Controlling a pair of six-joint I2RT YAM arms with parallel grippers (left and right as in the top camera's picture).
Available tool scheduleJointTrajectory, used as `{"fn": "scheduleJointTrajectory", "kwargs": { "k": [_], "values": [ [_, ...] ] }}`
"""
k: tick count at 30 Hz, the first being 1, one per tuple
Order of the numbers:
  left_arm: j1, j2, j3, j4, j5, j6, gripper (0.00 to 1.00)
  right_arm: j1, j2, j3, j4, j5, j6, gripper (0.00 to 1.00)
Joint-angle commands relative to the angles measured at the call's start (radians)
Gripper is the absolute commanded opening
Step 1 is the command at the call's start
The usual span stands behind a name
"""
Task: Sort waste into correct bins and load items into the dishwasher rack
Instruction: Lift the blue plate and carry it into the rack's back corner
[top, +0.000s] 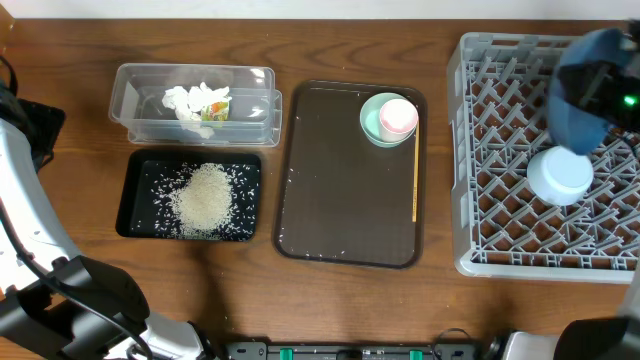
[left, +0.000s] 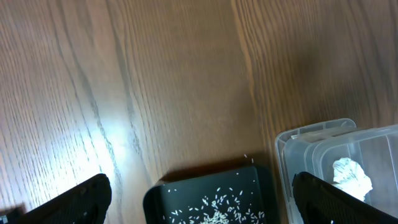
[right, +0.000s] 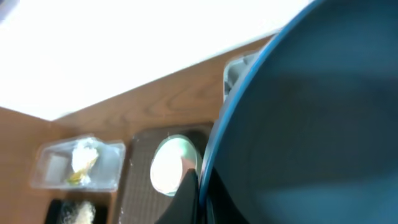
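I need to lower my right gripper while tilting it toward level, and bring the plate down on its edge into the rack's far wires beyond the bowl, which are empty.
My right gripper is shut on the rim of the large dark blue plate and holds it on edge above the grey dishwasher rack; the plate also shows in the overhead view. A white bowl lies upside down in the rack. The mint green bowl with the pink cup inside it and the wooden stick lie on the brown serving tray. Rice lies in the black tray. Tissue lies in the clear tub. My left gripper is open and empty, above the bare table left of the black tray.
Bare wooden table lies left of the black tray and the tub. A few stray rice grains lie on the serving tray. The left arm's white links run along the table's left edge.
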Motion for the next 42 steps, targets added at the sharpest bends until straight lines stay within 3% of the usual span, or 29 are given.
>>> {"fn": "scheduleJointTrajectory", "kwargs": {
  "k": [1, 8, 11, 22, 31, 42],
  "values": [
    [0.004, 0.005, 0.002, -0.003, -0.006, 0.003, 0.95, -0.09, -0.001, -0.113, 0.166, -0.34, -0.006, 0.01],
    [0.003, 0.005, 0.002, -0.003, -0.005, 0.002, 0.95, -0.203, 0.001, -0.347, 0.747, -0.401, 0.266, 0.01],
    [0.004, 0.005, 0.002, -0.003, -0.006, 0.002, 0.95, -0.211, 0.005, -0.384, 0.908, -0.4, 0.316, 0.01],
    [0.004, 0.005, 0.002, -0.003, -0.006, 0.003, 0.95, -0.171, 0.174, -0.387, 1.161, -0.407, 0.349, 0.01],
    [0.004, 0.005, 0.002, -0.003, -0.006, 0.003, 0.95, -0.173, 0.418, -0.363, 1.647, -0.488, 0.658, 0.01],
    [0.004, 0.005, 0.002, -0.003, -0.006, 0.003, 0.95, -0.217, 0.46, -0.357, 1.685, -0.531, 0.659, 0.01]
  ]
}}
